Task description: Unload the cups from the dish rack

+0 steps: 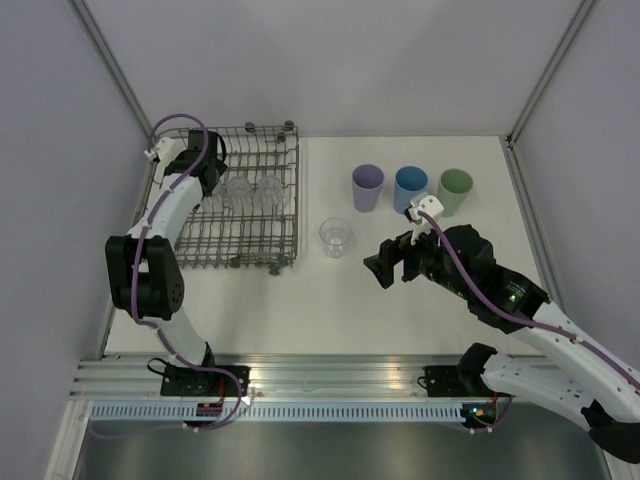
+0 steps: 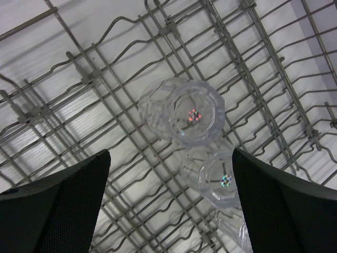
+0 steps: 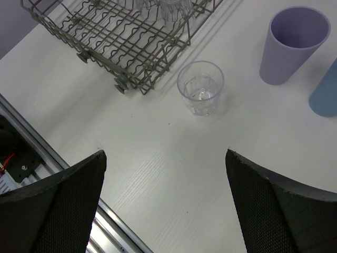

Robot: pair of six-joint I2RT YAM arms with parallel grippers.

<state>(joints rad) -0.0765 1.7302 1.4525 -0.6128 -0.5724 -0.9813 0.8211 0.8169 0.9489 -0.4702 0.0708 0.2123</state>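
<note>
I should lower my left gripper into the rack (image 1: 296, 200) and shift it toward the row's end clear cup.
The grey wire dish rack (image 1: 296, 200) stands at the far left and holds three clear cups upside down. My left gripper (image 1: 214, 188) hangs open above the rack's left part. In the left wrist view two clear cups (image 2: 187, 110) (image 2: 218, 179) lie between and beyond my open fingers (image 2: 171, 200), and a third (image 2: 237, 232) shows by the right finger. A clear cup (image 1: 336, 237) stands upright on the table right of the rack. Lilac (image 1: 367, 187), blue (image 1: 410, 188) and green (image 1: 455, 190) cups stand in a row behind it. My right gripper (image 1: 385, 262) is open and empty, short of the clear cup (image 3: 200, 87).
The rack's near corner (image 3: 131, 47) sits left of the standing clear cup. The lilac cup (image 3: 292, 45) and blue cup (image 3: 325, 89) are at the right wrist view's far right. An aluminium rail (image 1: 330, 375) runs along the table's near edge. Grey walls close the sides.
</note>
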